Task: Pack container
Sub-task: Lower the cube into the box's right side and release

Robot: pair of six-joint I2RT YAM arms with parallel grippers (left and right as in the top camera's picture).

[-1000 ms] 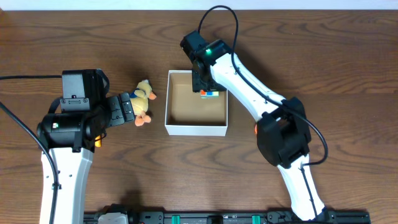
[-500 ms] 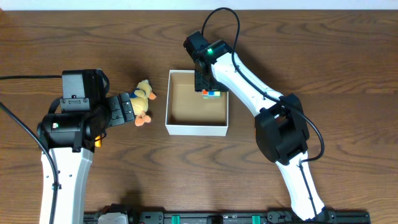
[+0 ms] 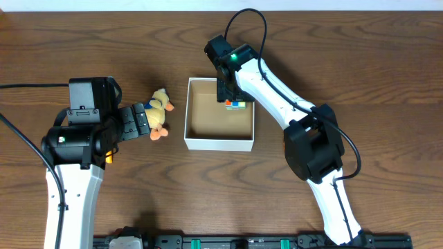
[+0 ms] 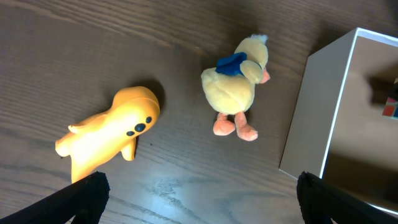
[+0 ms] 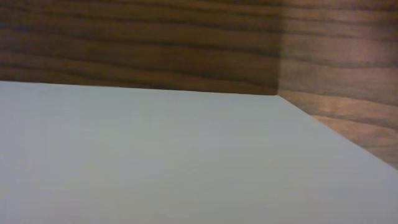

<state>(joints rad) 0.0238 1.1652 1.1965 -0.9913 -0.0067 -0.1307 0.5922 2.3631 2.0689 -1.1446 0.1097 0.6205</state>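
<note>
My right gripper should next lower the toy a little to the container's brown bottom just below and release it there, because the toy is already inside the container's sides.
The container (image 3: pixel 219 143), a square white box with a brown floor, sits mid-table; its near wall (image 4: pixel 323 112) also shows in the left wrist view. My right gripper (image 3: pixel 229 97) reaches down inside its far right corner, shut on a small orange, blue and green toy (image 3: pixel 235 104). The right wrist view shows only a white wall (image 5: pixel 186 162) and wood, no fingers. My left gripper (image 3: pixel 149 122) (image 4: pixel 202 199) stands wide open and holds nothing, left of the box. A yellow plush duck (image 3: pixel 160 111) (image 4: pixel 239 81) and an orange toy (image 4: pixel 109 134) lie ahead of it.
Dark wood table (image 3: pixel 360 69) all round the box. A black cable (image 3: pixel 246 14) arches over the right arm at the back, and another cable (image 3: pixel 21 149) runs along the left arm.
The right arm shifted slightly right with the small toy at first, then held still. The left arm and duck have not moved; the box has shifted very slightly right.
</note>
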